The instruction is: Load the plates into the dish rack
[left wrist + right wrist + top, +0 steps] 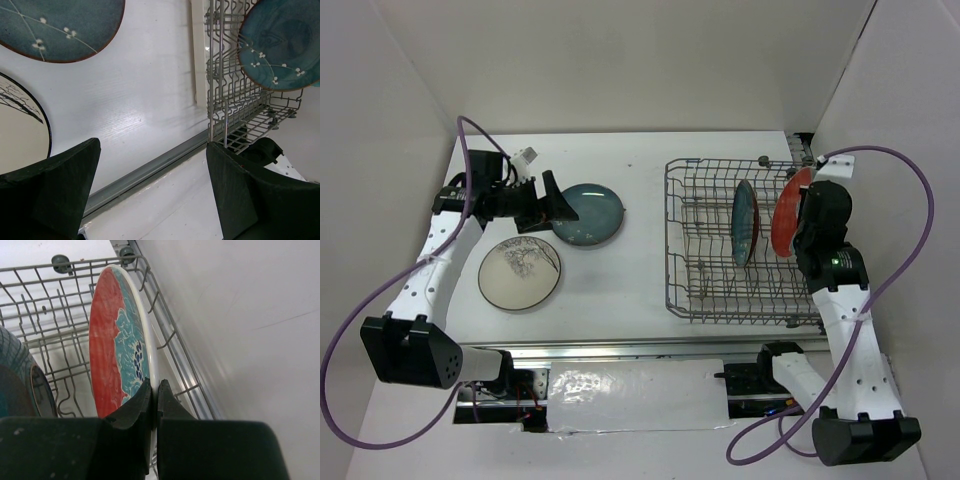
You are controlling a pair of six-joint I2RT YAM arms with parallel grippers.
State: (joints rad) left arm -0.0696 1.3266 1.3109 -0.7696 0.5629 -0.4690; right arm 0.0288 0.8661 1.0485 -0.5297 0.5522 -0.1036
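Note:
I'll ease my right gripper down and left in the top view to release the red plate where the dish rack's wires (767, 232) (74, 377) stand empty beside the blue plate.
The red plate (117, 340) with a teal-white pattern is held on edge over the right end of the dish rack (65, 305). My right gripper (155, 387) is shut on its white rim. In the top view the right gripper (804, 222) hangs over the red plate (786, 215) inside the rack (672, 240). One dark blue plate (745, 222) stands upright between the tines. Another blue plate (588, 214) and the cream plate (520, 272) lie flat on the table. My left gripper (558, 203) is open at the flat blue plate's left edge, holding nothing.
White walls enclose the table on three sides; the right wall runs close to the rack. A metal rail (150, 167) lies along the table's near edge. In the left wrist view, the flat blue plate (60, 25) and cream plate (20, 130) are on the left.

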